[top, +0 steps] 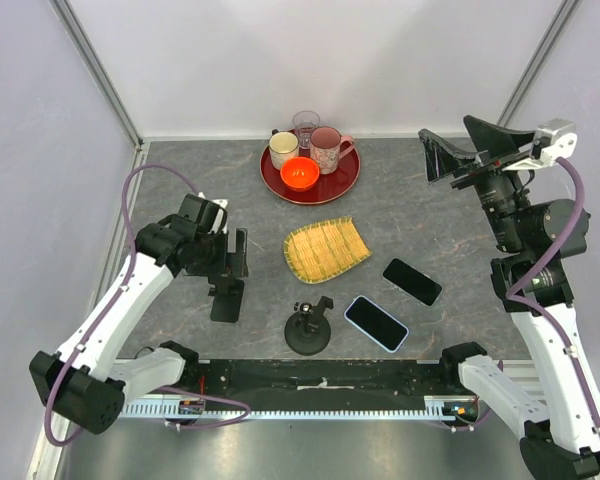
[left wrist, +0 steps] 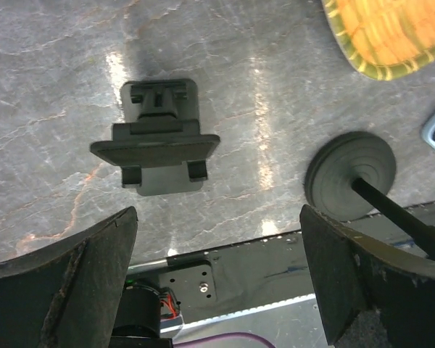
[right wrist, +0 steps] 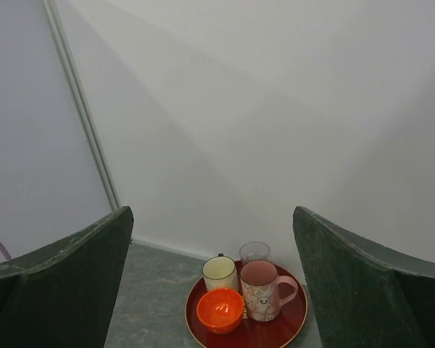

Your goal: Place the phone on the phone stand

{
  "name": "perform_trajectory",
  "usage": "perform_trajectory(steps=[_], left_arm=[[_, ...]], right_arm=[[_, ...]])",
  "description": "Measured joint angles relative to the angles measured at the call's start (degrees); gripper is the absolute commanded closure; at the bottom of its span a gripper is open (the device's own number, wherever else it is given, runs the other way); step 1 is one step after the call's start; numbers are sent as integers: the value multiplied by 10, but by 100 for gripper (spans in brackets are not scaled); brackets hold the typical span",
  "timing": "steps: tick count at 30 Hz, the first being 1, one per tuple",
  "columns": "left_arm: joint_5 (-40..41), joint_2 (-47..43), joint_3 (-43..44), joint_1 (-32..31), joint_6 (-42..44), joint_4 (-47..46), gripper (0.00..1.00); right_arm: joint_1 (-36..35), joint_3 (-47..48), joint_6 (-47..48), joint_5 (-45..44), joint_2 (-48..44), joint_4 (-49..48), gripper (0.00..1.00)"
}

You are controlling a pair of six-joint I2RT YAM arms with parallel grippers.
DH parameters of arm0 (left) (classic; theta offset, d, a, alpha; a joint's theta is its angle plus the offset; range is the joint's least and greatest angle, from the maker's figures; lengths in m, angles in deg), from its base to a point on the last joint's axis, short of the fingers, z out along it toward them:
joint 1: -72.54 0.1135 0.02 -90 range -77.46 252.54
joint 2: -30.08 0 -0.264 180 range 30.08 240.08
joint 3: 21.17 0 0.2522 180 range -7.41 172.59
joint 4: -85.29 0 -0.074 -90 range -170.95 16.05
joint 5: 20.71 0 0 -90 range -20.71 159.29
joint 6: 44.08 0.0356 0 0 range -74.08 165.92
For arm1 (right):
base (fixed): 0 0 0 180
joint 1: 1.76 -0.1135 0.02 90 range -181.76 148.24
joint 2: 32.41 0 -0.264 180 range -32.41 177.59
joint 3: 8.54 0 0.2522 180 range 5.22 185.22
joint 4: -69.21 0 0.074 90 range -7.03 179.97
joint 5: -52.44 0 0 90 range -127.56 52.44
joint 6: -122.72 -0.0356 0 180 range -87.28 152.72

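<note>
The stand's flat plate [left wrist: 156,151] is off-centre between the open fingers, so my left gripper must next swing them left in the wrist view, onto both plate ends.
Two phones lie flat on the table at the front right: a black phone [top: 412,281] and a phone in a light blue case [top: 376,323]. A black phone stand [top: 227,298] sits at the front left and also shows in the left wrist view [left wrist: 159,141]. A second black holder with a round base [top: 308,330] stands between that stand and the phones; its base also shows in the left wrist view [left wrist: 350,174]. My left gripper [top: 235,255] is open and empty just above the black stand [left wrist: 217,217]. My right gripper [top: 460,145] is open, empty and raised high at the back right [right wrist: 212,214].
A woven bamboo plate [top: 325,247] lies mid-table. A red tray [top: 345,180] at the back holds an orange bowl [right wrist: 221,309], a white cup, a glass and a pink mug [right wrist: 264,291]. White walls enclose the table; the arm bases and rail run along the near edge.
</note>
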Motion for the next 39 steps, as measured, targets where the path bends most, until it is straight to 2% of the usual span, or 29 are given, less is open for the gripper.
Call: perform_trajectory(steps=[8, 27, 39], left_arm=[[74, 61, -1, 0, 14, -7, 0], [104, 100, -6, 0, 53, -50, 0], [103, 93, -30, 0, 60, -68, 1]], right_arm=[[-8, 0, 22, 20, 2, 3, 2], [-22, 0, 59, 21, 5, 11, 2], [-22, 0, 63, 23, 7, 12, 2]])
